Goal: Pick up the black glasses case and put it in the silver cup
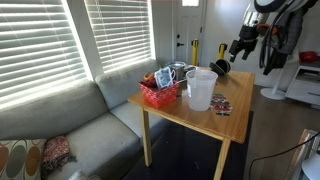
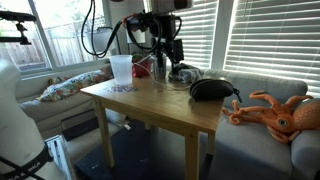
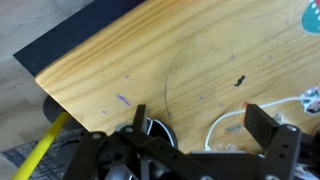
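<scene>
I should next lower my gripper toward the octopus-side table edge and turn it so my fingers straddle the black glasses case's rim, as they still hang high beside it.
The black glasses case lies at the far corner of the wooden table; it also shows in an exterior view near the table's edge. The silver cup stands beside the red basket, small and partly hidden. My gripper hangs open and empty above the table near the case; it also shows in an exterior view. In the wrist view my open fingers frame bare wood, and a dark rounded shape, likely the case, sits under the left finger.
A red mesh basket and a translucent white container stand on the table. A patterned card lies near them. A grey sofa runs beside the table, with an orange octopus toy on it.
</scene>
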Available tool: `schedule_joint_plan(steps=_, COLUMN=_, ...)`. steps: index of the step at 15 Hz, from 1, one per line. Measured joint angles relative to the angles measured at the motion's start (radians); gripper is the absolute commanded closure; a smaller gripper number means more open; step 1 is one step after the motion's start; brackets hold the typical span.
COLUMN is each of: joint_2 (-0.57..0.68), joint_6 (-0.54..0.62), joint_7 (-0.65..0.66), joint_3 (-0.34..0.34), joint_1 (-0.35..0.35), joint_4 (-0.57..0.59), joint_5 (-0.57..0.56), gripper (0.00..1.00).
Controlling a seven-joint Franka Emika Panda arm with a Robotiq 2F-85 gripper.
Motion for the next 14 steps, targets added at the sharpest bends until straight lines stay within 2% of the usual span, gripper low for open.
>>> schedule_joint_plan(steps=8, joint_2=0.257, joint_6=0.1, joint_7=0.01, joint_3=-0.062, joint_1=-0.034, joint_4=0.2, joint_5=0.097, gripper=0.0)
schedule_joint_plan(steps=14, joint_2=0.404, joint_6=0.18, joint_7=0.01, joint_3=-0.08, joint_1=-0.07, joint_4=0.263, joint_5=0.163, gripper=0.0)
